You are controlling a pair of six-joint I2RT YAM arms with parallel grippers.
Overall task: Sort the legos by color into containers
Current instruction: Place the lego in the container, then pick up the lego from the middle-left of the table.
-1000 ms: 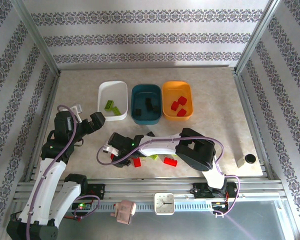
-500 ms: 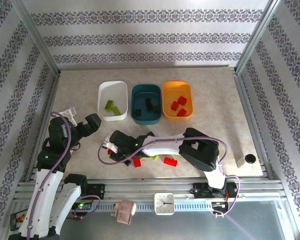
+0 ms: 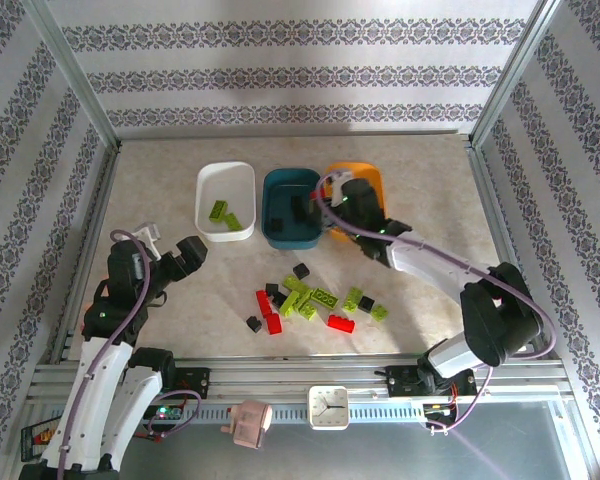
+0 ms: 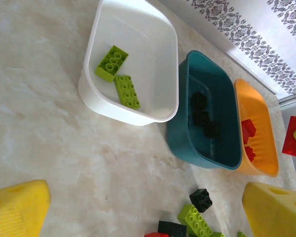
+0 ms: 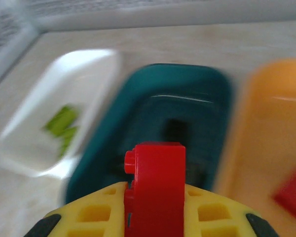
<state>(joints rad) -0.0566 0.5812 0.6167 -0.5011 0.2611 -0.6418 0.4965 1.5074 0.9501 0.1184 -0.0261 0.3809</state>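
Note:
The inside of the orange tub already has red bricks in it, so my right gripper needs to move from the teal tub's side over the orange tub's inside and let go of the red lego.
The white tub (image 3: 225, 226) holds two lime bricks (image 4: 119, 76). Black bricks (image 4: 203, 114) lie in the teal tub (image 3: 291, 235), red ones (image 4: 248, 129) in the orange tub (image 3: 374, 231). My right gripper (image 3: 336, 192) hovers over the seam between the teal tub (image 5: 138, 98) and the orange tub (image 5: 266, 113); it (image 5: 155, 191) is shut on a red lego (image 5: 156, 182) standing upright. My left gripper (image 3: 177, 247) waits open at the left, its yellow fingers (image 4: 16, 210) wide apart over bare table. Loose legos (image 3: 310, 300) in red, lime and black lie near the front, among them a black brick (image 4: 201, 199).
Metal frame rails and patterned walls bound the table on all sides. A small white and black object (image 3: 493, 321) stands at the right edge. A clock (image 3: 330, 406) and a pink object (image 3: 248, 421) sit on the front rail.
My right arm has swung up from the pile at the front to the tubs, carrying the red lego. The pile now lies uncovered. The left arm has barely shifted.

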